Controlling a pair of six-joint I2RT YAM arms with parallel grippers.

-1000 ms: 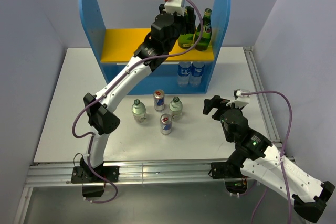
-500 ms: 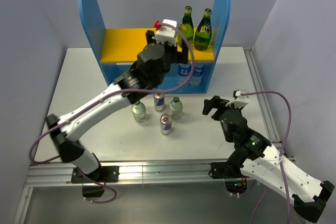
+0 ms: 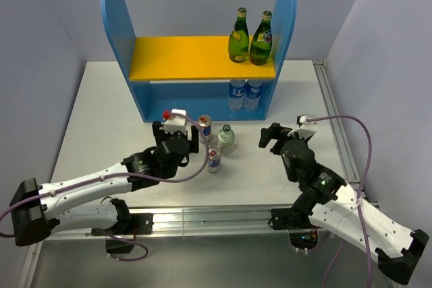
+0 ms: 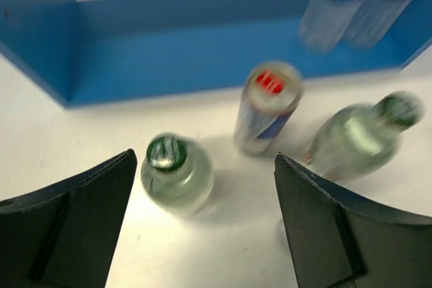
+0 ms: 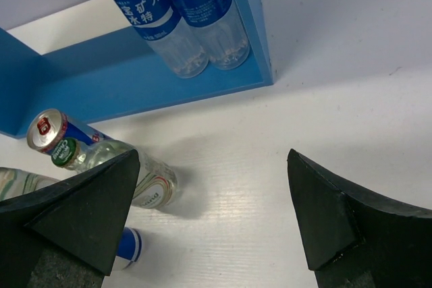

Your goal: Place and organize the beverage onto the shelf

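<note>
The cap sits off-centre between my left gripper's open fingers, so I need to move them left in its wrist view next and lower them around the green cap (image 4: 166, 152).
The blue shelf (image 3: 116, 25) has a yellow-orange upper board (image 3: 182, 57). Two dark green bottles (image 3: 238, 37) stand at the board's right end. On the table stand two cans (image 3: 204, 128) (image 3: 214, 159) and a clear bottle (image 3: 225, 138). My left gripper (image 3: 177, 134) is open and empty, low over the second clear bottle (image 4: 177, 174), which the top view hides. The left wrist view shows that bottle just ahead, near the left finger (image 4: 74, 227), with a can (image 4: 266, 106) beyond. My right gripper (image 3: 272, 135) is open and empty, right of the group.
Two blue-labelled clear bottles (image 3: 244, 94) stand on the shelf's lower level at the right, also in the right wrist view (image 5: 182, 18). The right wrist view shows the clear bottle (image 5: 125, 166) and both cans (image 5: 52, 131) (image 5: 128, 244) to its left.
My left arm has drawn back from the upper board, leaving the second green bottle standing there, and dropped low over the left clear bottle on the table. The right arm has barely moved.
</note>
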